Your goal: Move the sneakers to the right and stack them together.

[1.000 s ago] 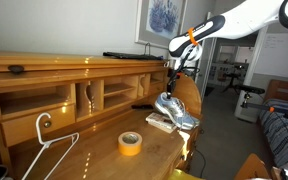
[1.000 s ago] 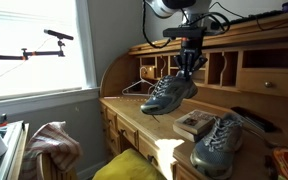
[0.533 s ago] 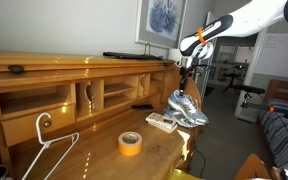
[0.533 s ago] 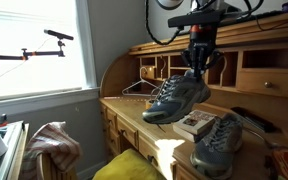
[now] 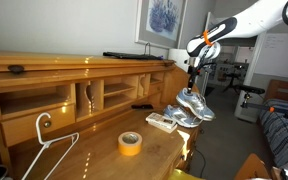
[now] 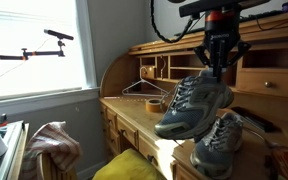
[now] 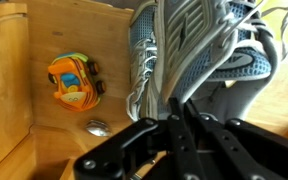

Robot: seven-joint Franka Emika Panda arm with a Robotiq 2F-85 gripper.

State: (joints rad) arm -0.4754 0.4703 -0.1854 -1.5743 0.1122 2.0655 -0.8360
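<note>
The held sneaker hangs raised beside the lying one. My gripper moves toward the cubbyholes and down onto the lying sneaker's top (image 6: pixel 223 136) next, then releases the silver-grey sneaker's rim.
My gripper (image 5: pixel 193 81) (image 6: pixel 220 66) is shut on one silver-grey sneaker (image 5: pixel 197 103) (image 6: pixel 192 106) and holds it in the air, toe tilted down, beside the other sneaker (image 6: pixel 218 146) (image 5: pixel 180 117), which lies on the wooden desk (image 5: pixel 94 150). In the wrist view the fingers (image 7: pixel 180 105) pinch the held sneaker (image 7: pixel 194 50) at its collar, and the lying sneaker (image 7: pixel 246 70) shows lower down, beside it.
A yellow tape roll (image 5: pixel 130 143) (image 6: pixel 155 104) lies on the desk. A white hanger (image 5: pixel 46 144) lies near it. A small box (image 5: pixel 161 122) (image 6: pixel 194 124) sits beside the lying sneaker. An orange toy (image 7: pixel 71 81) lies on the desk. Cubbyholes run along the back.
My gripper has carried the held sneaker a short way sideways along the desk, from near the small box to beside the lying sneaker. The lying sneaker has not moved.
</note>
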